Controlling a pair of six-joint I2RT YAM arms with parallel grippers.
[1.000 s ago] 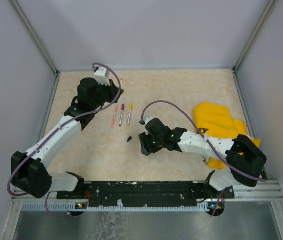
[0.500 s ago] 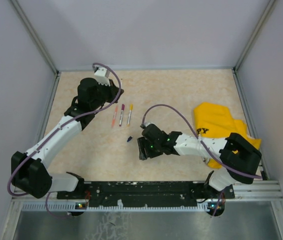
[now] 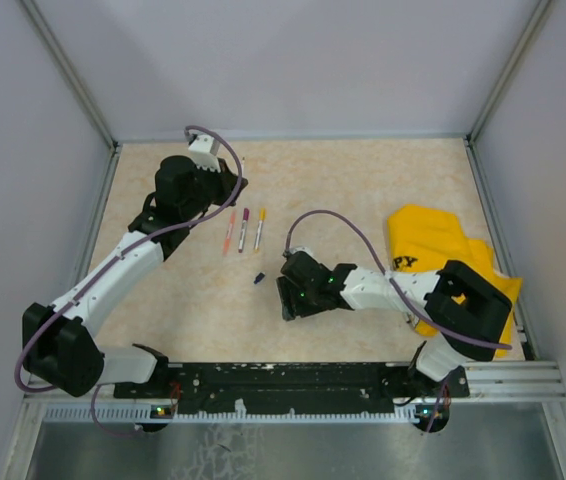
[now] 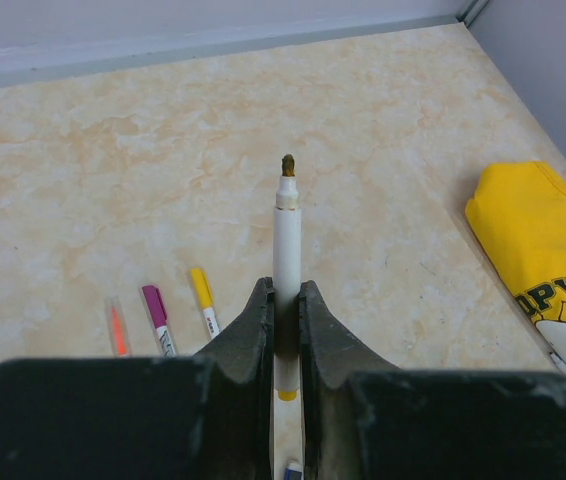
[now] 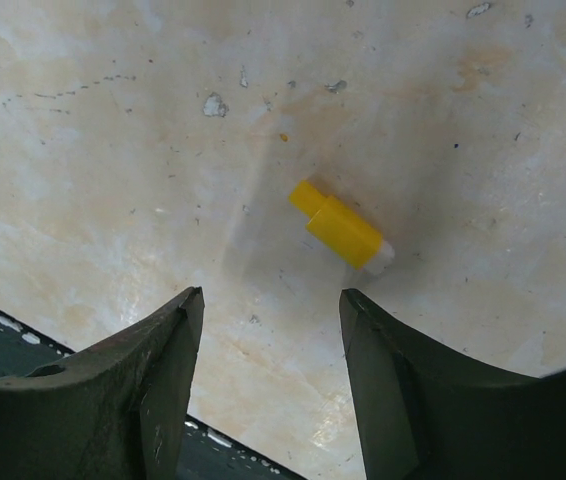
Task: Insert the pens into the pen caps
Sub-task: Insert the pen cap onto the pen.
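Note:
My right gripper is open and the loose yellow cap (image 5: 341,227) lies just outward of its fingers, so it will next slide outward, low over the table, to straddle the cap.
My left gripper (image 4: 283,296) is shut on a white pen (image 4: 287,235) with a bare dark tip and a yellow rear end; in the top view the gripper (image 3: 231,188) hovers at the back left. Three capped pens lie side by side on the table: orange (image 3: 229,231), purple (image 3: 243,229) and yellow (image 3: 259,228). A dark blue cap (image 3: 259,278) lies loose in front of them. My right gripper (image 5: 271,296) is open just above the table, with a loose yellow cap (image 5: 341,227) lying a little beyond its fingertips. In the top view the gripper (image 3: 285,300) hides that cap.
A crumpled yellow cloth (image 3: 441,255) lies at the right, under the right arm's elbow. The black base rail (image 3: 303,378) runs along the near edge. Grey walls close in the table at the back and both sides.
My right gripper has moved down and slightly toward the near edge, now low over the yellow cap. The left arm and its pen have not moved.

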